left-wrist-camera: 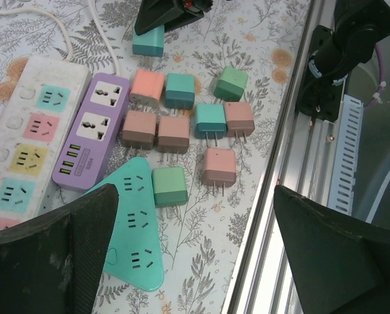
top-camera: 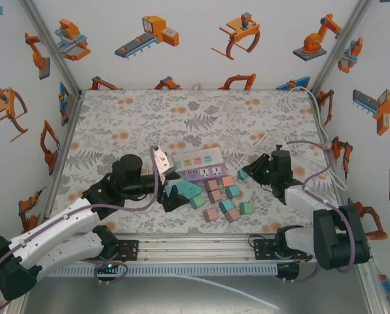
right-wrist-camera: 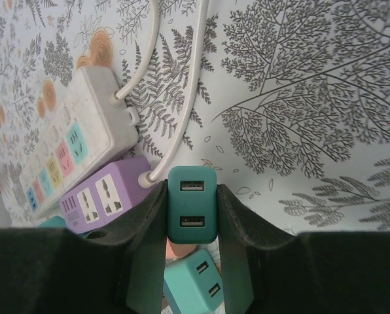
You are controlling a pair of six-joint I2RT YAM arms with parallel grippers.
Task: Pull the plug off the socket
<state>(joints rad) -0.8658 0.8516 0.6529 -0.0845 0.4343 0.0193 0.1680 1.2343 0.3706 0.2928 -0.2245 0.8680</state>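
Note:
The right gripper lowers the dark teal plug toward the purple socket strip's end next. Then it releases it beside the pink plug, on bare, empty tabletop [top-camera: 237, 178] [right-wrist-camera: 212, 249].
My right gripper [right-wrist-camera: 192, 219] is shut on a dark teal plug [right-wrist-camera: 192, 204] with two USB ports, held clear of the table just right of the purple socket strip [right-wrist-camera: 103, 193]. From above, that gripper [top-camera: 249, 172] and plug [top-camera: 243, 174] sit right of the strips. My left gripper [left-wrist-camera: 195, 261] stands wide open with nothing between its fingers, high over a teal triangular socket [left-wrist-camera: 133, 222] whose slots are bare. A green plug [left-wrist-camera: 169, 186] lies against that socket's edge. In the top view the left gripper [top-camera: 174, 198] is at the teal socket [top-camera: 186, 190].
A white strip [top-camera: 198, 158] and the purple strip [top-camera: 208, 172] lie mid-table with white cords running back right. Several loose pink, brown, teal and green plugs [left-wrist-camera: 182, 114] lie between the strips and the metal front rail [left-wrist-camera: 280, 170]. Walls enclose three sides.

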